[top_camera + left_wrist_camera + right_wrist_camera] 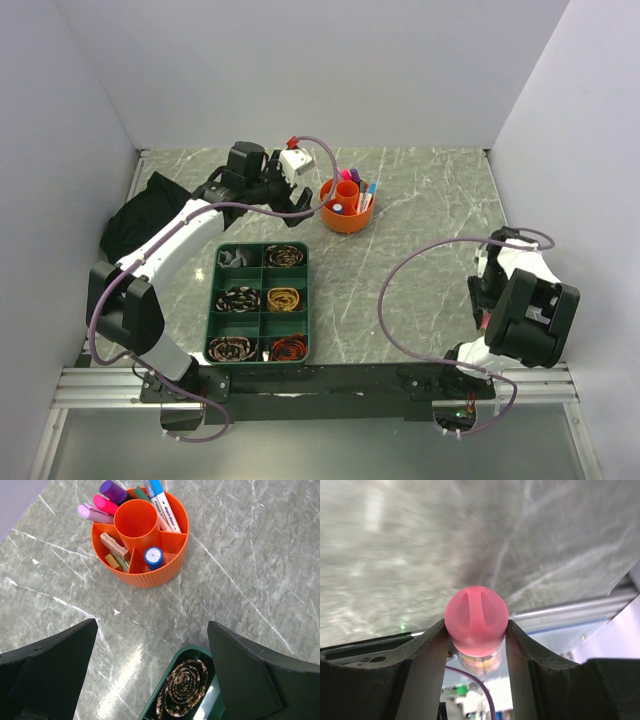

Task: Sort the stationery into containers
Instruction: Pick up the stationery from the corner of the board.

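Note:
The pink-capped piece goes up and outward with my right gripper next, then down into the orange pot's central cup for release, because that cup stands empty.
The round orange pot stands at the back middle of the table. It holds pink markers, a purple one, a blue-and-white marker, a beige eraser block and a small blue-capped piece. My left gripper hangs open just left of the pot, with nothing between its fingers. My right gripper is low at the near right edge. Both its fingers press on a round pink-capped piece with a clear body below the cap.
A green divided tray of rolled patterned bands sits at the near middle, just under my left gripper. A black cloth lies at the left wall. The table's metal front rail runs close behind my right gripper.

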Tool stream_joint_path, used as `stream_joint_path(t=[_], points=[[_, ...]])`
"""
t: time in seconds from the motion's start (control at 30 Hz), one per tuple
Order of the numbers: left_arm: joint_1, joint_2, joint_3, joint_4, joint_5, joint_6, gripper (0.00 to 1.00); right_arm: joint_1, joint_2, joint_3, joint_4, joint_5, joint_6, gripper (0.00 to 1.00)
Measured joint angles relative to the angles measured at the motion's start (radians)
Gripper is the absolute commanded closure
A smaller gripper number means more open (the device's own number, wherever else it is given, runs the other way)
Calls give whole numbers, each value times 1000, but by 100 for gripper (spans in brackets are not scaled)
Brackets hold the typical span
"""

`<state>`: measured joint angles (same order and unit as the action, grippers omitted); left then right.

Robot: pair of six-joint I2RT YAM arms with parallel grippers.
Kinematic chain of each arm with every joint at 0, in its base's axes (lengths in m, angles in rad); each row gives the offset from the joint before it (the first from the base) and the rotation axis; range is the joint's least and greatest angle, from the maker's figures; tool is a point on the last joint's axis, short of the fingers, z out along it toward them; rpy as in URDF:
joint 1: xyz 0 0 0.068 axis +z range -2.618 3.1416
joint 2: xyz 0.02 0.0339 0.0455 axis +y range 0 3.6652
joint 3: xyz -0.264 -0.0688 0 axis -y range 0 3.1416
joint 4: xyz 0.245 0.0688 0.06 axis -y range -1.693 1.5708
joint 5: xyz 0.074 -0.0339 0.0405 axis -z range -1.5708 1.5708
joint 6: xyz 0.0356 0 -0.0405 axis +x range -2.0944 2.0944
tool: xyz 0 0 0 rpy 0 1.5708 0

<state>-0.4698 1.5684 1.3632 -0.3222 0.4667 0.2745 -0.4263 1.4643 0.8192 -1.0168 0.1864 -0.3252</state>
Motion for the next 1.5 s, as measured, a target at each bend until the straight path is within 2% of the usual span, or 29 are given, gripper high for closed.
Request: stream_joint_path(t=[0.23, 0.5, 0.83, 0.93, 1.23, 1.37, 1.5], points=[[0, 1, 1, 3, 0, -2, 1, 107, -2, 150, 16, -66, -38, 83], [0, 21, 27, 11, 0, -7, 0, 254, 44, 325, 128, -126, -81, 88], [0, 21, 35, 11, -22, -6, 0, 389, 43, 346, 277, -193, -88, 93], [0, 21, 35, 11, -33, -3, 1, 410, 37, 348, 308, -211, -86, 100], [6, 21, 35, 11, -73, -6, 0, 441, -10, 350, 375, -248, -87, 100], [42, 20, 34, 20, -83, -33, 1, 454, -40, 377, 402, -305, -84, 100], [115, 20, 34, 35, -107, -74, 0, 462, -120, 379, 510, -426, -72, 100]])
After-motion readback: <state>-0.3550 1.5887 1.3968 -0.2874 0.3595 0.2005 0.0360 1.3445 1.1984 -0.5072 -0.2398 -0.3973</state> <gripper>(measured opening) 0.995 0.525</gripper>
